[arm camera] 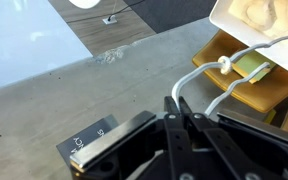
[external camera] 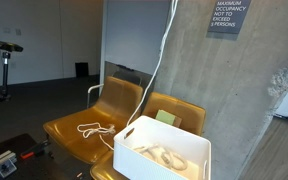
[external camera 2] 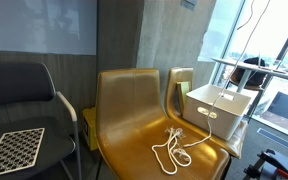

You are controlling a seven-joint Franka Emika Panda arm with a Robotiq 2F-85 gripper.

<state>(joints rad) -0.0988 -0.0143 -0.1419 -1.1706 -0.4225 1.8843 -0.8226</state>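
Note:
The robot's gripper should move over the open white bin [external camera: 164,152] [arm camera: 264,25] next, go down and let go of the cable, as the bin is below it, toward the right in the wrist view.
In the wrist view my gripper [arm camera: 179,104] is shut on a white cable [arm camera: 206,70], which runs from the fingertips down toward a white bin [arm camera: 264,25] on a yellow chair [arm camera: 259,90]. In both exterior views the gripper is out of frame. The cable [external camera: 162,55] hangs taut from above past the white bin [external camera: 164,152]. Its other end lies coiled [external camera: 94,128] on the neighbouring yellow chair seat [external camera: 79,115]. The coil [external camera 2: 174,146], the bin [external camera 2: 219,105] and the rising cable [external camera 2: 246,30] also show in an exterior view.
A concrete wall [external camera: 199,70] with a dark occupancy sign [external camera: 229,17] stands behind the chairs. A green object [external camera: 165,117] lies behind the bin. A black chair [external camera 2: 24,90] and a checkered board [external camera 2: 19,148] stand beside the yellow chair [external camera 2: 134,110].

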